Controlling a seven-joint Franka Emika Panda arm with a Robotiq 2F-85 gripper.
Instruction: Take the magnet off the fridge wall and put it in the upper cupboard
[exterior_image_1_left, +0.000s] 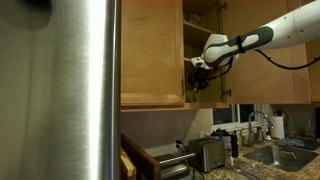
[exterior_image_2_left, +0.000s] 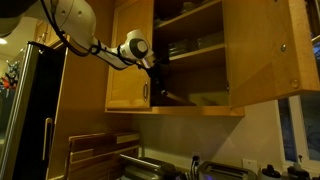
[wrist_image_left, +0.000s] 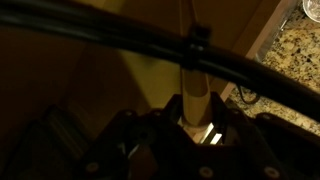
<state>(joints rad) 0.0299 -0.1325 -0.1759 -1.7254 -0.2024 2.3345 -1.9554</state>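
I should keep my gripper over the cupboard's bottom board and open the fingers to let go of the magnet, because my gripper already holds the magnet inside the open cupboard.
In the wrist view my gripper is shut on the magnet, a narrow pale tan strip that runs up and away from the jaws. In both exterior views the gripper is at the lower opening of the upper cupboard, whose wooden door stands open. The magnet is too small and dark to make out in the exterior views. The fridge wall, a broad brushed steel panel, fills the left of an exterior view, well away from the gripper.
A toaster stands on the counter below the cupboard, with a sink and faucet beside it. Stacked dishes sit on the cupboard's shelf. A black cable crosses the wrist view. Granite countertop shows below.
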